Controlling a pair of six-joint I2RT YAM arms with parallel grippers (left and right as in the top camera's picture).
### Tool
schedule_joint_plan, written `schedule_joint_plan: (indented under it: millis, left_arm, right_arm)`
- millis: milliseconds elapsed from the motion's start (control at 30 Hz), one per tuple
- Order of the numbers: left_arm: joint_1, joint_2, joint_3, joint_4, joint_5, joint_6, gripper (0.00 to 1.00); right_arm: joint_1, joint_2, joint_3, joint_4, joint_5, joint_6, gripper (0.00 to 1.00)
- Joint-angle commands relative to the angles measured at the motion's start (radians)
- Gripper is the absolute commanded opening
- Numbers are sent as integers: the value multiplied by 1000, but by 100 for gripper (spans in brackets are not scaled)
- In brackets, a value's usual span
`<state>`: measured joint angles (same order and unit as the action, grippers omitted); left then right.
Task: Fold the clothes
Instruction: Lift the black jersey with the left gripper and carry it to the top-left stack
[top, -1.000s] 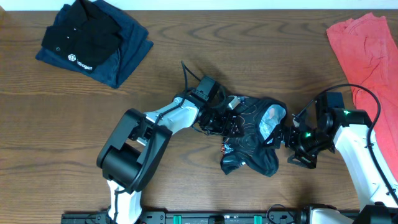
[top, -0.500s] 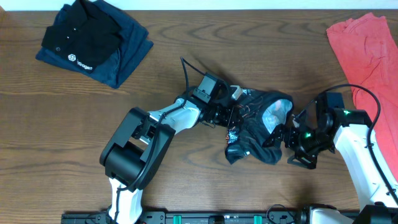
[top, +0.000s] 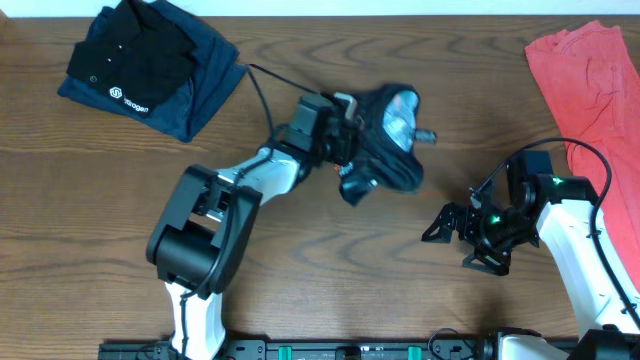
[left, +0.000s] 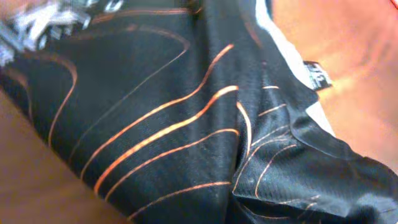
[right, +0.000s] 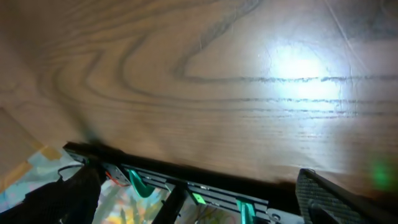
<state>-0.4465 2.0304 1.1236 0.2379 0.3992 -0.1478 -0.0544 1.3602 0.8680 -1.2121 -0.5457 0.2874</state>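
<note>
The robot's left gripper should carry the jersey (top: 390, 140) outward and to the left in the overhead view, over the black polo (top: 132, 58), and release it, because clothes are stacked there.
The clothes, a black jersey (top: 390, 140) with fine orange lines, hang bunched and blurred above the table's middle, towards the far side. My left gripper (top: 350, 150) is shut on the jersey's left part. In the left wrist view the jersey (left: 186, 124) fills the frame and hides the fingers; a small white label (left: 317, 74) shows on it at the upper right. My right gripper (top: 458, 243) stands open over bare wood to the lower right of the jersey, well apart from it. In the right wrist view the right gripper (right: 196, 177) has nothing between its wide-set fingers.
A black polo with a white logo (top: 130, 60) lies on a navy garment at the far left corner. A coral-red garment (top: 590, 80) lies along the right edge, close behind the right arm. The table's front edge and rail (right: 205, 193) sit below the right gripper.
My left gripper closed on the jersey and carried it up and towards the far left, away from the right gripper. The right arm stayed put, open.
</note>
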Motion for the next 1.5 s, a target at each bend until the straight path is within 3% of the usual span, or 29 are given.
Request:
schedule_joint_plan:
  millis: [0,167,300,533,1033,1467]
  left_arm:
    - [60,9,-5,46,-56,140,6]
    - [159,9,-5,108,-170,170,6]
    - [249,9,-5,193,-177,283,6]
    - [397,9,36,349,-177,286,6]
    - [601,9,307,347,-176,313,6]
    - [758,16,327,233,-176,312,6]
  right_arm:
    - [-10,-8,16,-4,-4,-13,98]
    - [-10,-8,16,-8,-4,12,98]
    - [-10,-8,16,-8,-4,40,97]
    - [-10,-8,16,-15,-4,57,97]
    - [-10,-8,16,-15,-4,103,97]
    - [-10,-8,16,-15,-4,127,97]
